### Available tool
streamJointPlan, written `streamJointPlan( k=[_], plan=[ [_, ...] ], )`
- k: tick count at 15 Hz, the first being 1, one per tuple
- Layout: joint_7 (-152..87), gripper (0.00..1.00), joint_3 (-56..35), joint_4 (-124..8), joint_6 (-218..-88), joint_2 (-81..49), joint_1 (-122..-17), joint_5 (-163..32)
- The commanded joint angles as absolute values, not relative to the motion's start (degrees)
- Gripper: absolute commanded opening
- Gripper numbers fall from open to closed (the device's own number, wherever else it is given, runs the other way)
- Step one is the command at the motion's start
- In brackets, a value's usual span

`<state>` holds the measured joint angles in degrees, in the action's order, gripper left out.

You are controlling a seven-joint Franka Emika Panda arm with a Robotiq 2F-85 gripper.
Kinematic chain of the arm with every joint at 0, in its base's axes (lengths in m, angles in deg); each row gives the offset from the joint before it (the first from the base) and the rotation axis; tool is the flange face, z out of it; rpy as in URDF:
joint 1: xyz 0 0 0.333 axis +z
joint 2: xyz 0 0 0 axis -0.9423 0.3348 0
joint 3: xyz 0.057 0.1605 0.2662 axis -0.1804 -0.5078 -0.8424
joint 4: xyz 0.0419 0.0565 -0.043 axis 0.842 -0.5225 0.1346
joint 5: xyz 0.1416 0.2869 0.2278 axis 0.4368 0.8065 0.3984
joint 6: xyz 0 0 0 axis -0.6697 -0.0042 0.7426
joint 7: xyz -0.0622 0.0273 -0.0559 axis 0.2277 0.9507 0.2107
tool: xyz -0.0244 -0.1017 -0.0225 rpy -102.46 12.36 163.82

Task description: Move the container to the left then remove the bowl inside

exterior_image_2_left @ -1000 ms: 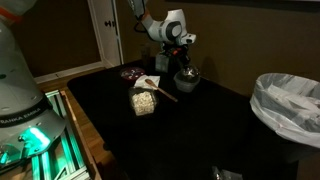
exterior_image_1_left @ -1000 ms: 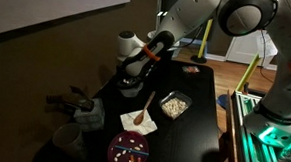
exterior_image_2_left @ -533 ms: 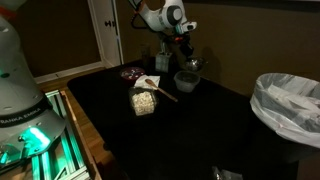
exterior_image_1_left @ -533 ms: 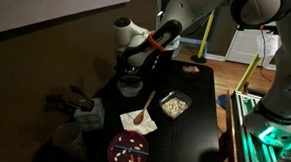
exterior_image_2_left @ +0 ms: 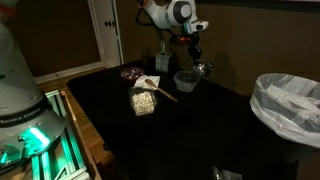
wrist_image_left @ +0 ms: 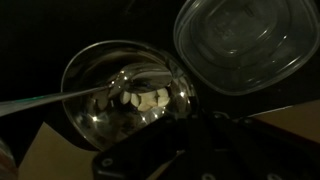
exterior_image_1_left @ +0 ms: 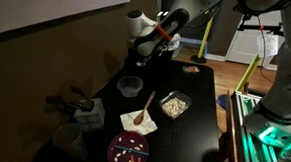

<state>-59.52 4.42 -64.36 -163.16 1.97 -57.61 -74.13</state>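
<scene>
I need to carry the bowl down with my gripper next and put it onto the table beside the container, away from the napkin.
The container (exterior_image_1_left: 130,86) is a small square clear dish that stands on the dark table; it also shows in an exterior view (exterior_image_2_left: 186,79) and at the upper right of the wrist view (wrist_image_left: 240,40). It looks empty. My gripper (exterior_image_1_left: 149,51) hangs in the air above and beside it, also seen in an exterior view (exterior_image_2_left: 197,55). The gripper is shut on the rim of the bowl (exterior_image_2_left: 203,68), which fills the wrist view (wrist_image_left: 125,100) as a round shiny dish clear of the container. The fingertips (wrist_image_left: 190,125) are dark and hard to make out.
A square clear dish of light food (exterior_image_1_left: 174,106) and a white napkin with a wooden spoon (exterior_image_1_left: 139,118) lie near the container. A maroon plate (exterior_image_1_left: 130,148), a tall see-through cup (exterior_image_1_left: 67,139) and a bin with a white bag (exterior_image_2_left: 285,105) are further off.
The gripper has risen from the container with the bowl in it and moved sideways away from the container. The container stays on the table.
</scene>
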Motion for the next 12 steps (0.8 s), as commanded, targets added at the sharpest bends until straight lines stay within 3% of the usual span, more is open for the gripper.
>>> streamJointPlan(
  k=[1,12],
  plan=[
    [-60.0,0.03,3.0,-64.9,-163.4,1.4,-59.6,-75.1],
    [-58.0,0.01,-1.6,-52.8,-149.5,10.2,-67.9,-68.3]
  ],
)
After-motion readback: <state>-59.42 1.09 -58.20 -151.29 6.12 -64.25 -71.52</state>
